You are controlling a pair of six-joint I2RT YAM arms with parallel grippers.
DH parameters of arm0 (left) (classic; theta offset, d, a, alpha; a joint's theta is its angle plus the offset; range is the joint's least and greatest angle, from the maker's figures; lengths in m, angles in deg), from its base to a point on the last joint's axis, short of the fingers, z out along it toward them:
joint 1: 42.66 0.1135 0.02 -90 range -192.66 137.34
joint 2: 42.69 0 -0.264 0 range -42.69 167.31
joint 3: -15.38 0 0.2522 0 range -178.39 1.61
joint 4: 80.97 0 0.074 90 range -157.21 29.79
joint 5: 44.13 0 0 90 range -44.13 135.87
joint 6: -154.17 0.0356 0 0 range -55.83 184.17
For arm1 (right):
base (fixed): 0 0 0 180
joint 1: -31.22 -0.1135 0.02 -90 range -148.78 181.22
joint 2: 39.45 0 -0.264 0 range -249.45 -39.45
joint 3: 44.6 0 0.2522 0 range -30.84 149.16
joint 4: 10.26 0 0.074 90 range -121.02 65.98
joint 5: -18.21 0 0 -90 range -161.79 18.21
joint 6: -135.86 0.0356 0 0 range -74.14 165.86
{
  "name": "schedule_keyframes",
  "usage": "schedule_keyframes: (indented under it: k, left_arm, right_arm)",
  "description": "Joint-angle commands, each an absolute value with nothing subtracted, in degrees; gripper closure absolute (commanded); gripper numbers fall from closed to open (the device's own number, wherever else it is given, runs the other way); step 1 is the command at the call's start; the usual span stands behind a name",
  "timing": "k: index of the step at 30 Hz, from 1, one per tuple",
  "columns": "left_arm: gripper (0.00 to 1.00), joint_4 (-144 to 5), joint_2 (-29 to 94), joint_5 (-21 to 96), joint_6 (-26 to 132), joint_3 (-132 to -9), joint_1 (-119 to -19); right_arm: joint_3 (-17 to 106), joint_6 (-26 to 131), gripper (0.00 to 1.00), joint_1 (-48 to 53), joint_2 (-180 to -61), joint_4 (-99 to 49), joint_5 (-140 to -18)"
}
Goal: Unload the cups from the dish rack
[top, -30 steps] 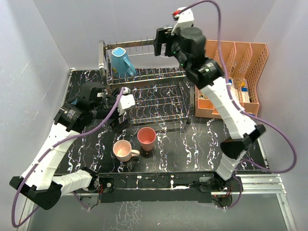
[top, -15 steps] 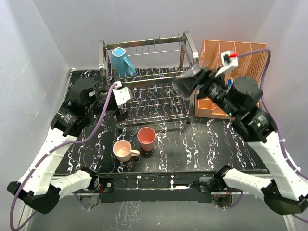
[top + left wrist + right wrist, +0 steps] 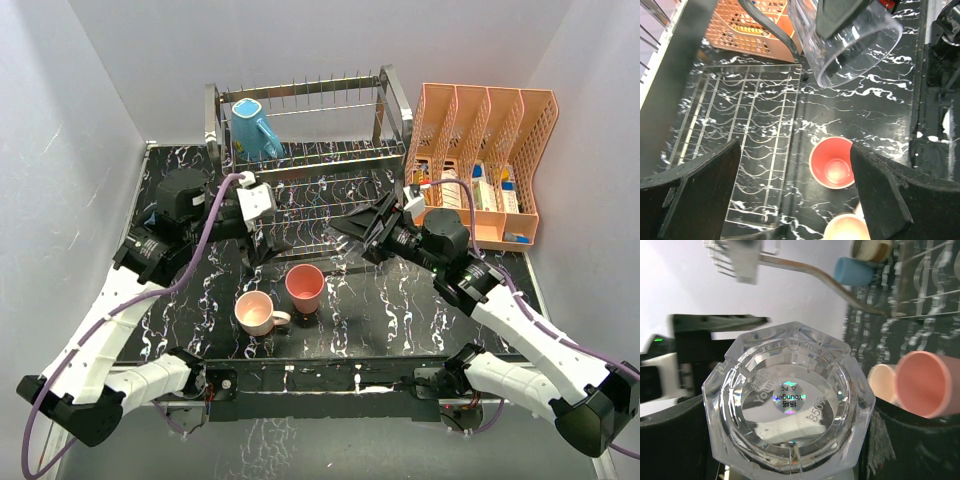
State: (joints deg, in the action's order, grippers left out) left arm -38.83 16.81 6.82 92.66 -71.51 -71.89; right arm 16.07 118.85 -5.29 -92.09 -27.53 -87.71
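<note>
My left gripper moves to the right in the top view next and sets its open fingers around the clear glass tumbler's rim, which my right gripper leaves uncovered.
My right gripper (image 3: 362, 233) is shut on the clear glass tumbler (image 3: 790, 402) and holds it tilted above the table, in front of the dish rack (image 3: 300, 150). The tumbler also shows in the left wrist view (image 3: 847, 40). My left gripper (image 3: 268, 232) is open and empty over the rack's lower tier (image 3: 745, 130). The salmon-red tumbler (image 3: 305, 287) and the pale pink mug (image 3: 256, 313) stand upright on the table. The teal mug (image 3: 255, 128) sits on the rack's upper tier at the left. The light blue tumbler (image 3: 852, 270) and tan cup (image 3: 871, 249) show only in the right wrist view.
The orange perforated file organiser (image 3: 480, 150) stands to the right of the rack with small items in it. The rack's arched steel side frames (image 3: 212, 125) rise at both ends. White walls enclose the black marbled table (image 3: 400, 300).
My right arm has swung down from the rack's upper tier to the front of the rack with the clear tumbler in its grip. My left gripper has shifted slightly right over the lower tier.
</note>
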Motion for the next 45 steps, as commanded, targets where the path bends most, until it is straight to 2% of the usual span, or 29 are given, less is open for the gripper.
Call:
schedule_keyframes:
  k: [1,6,13,21,26,38,43,45]
  left_arm:
    - [0.13,-41.38,15.51,4.8,85.76,-69.23,-72.52]
    - [0.15,-37.84,19.29,5.23,86.62,-70.25,-75.62]
    - [0.16,-41.61,22.01,8.2,84.4,-71.2,-76.86]
    - [0.33,-38.83,24.55,7.99,84.32,-71.6,-76.86]
    - [0.38,-39.82,24.93,8.27,84.46,-71.41,-76.86]
    - [0.39,-45.02,25.7,9.38,79.69,-70.45,-76.85]
    - [0.52,-46.44,25.83,10.62,78.62,-69.61,-76.88]
    - [0.64,-47.63,25.18,12.35,77.62,-67.71,-76.85]
  right_arm:
    - [15.9,129.14,0.87,-7.37,-90.79,-11.63,-86.17]
    - [11.98,135.77,0.9,-10.44,-91.32,-10.13,-82.1]
    - [7.11,141.18,0.91,-12.55,-93.22,-2.53,-82.91]
    - [1.08,150.01,0.91,-14.43,-95.41,9.58,-82.57]
    - [0.17,151.8,0.91,-14.82,-95.33,10.0,-81.65]
    - [2.81,155.38,0.91,-17.92,-102.83,17.31,-80.05]
    - [2.54,156.49,0.9,-19.4,-105.26,20.25,-79.79]
    - [3.03,156.17,0.83,-19.73,-106.19,20.98,-79.38]
